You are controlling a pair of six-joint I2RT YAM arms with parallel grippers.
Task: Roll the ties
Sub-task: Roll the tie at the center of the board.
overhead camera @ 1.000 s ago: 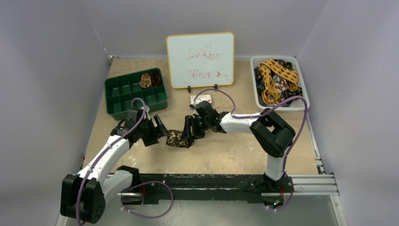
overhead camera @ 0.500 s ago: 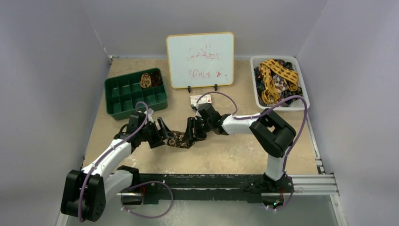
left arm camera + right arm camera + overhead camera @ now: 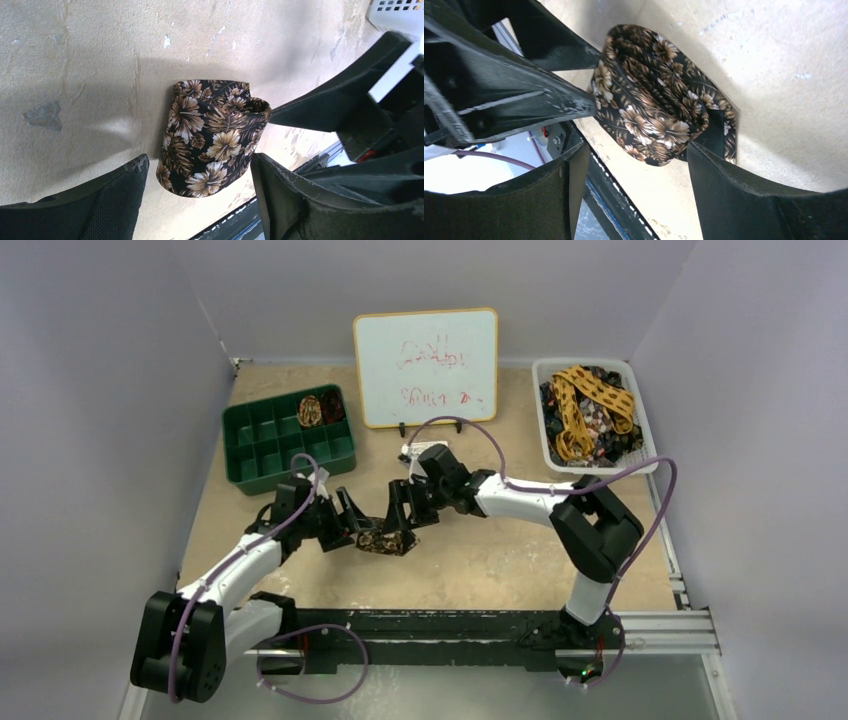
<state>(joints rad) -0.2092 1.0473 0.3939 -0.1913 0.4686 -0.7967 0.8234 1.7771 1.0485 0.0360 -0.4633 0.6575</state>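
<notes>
My left gripper is open, and the coil is just past its fingers. It will push to the right in the top view next, with its fingers on either side of the coil's closest end (image 3: 366,540) (image 3: 204,177).
A tie rolled into a small coil (image 3: 384,538), dark with a brown leaf and flower print, lies on the table between both grippers. My left gripper (image 3: 360,530) is open, and the coil (image 3: 210,132) sits just at and beyond its fingertips (image 3: 120,195). My right gripper (image 3: 402,524) is open too and comes at the coil (image 3: 649,112) from the other side. One of its fingers (image 3: 724,185) is next to the coil's loose end. The left gripper's finger (image 3: 519,95) shows in the right wrist view, close against the coil.
A green compartment tray (image 3: 262,458) at the back left holds two rolled ties (image 3: 311,410). A whiteboard (image 3: 426,365) stands at the back. A white basket (image 3: 645,440) at the back right holds loose ties, a mustard one (image 3: 590,400) on top. A black rail (image 3: 450,625) runs along the near edge.
My left gripper has moved right, up to the coil. My right arm has shifted slightly, its gripper staying at the coil. The coil has hardly moved.
</notes>
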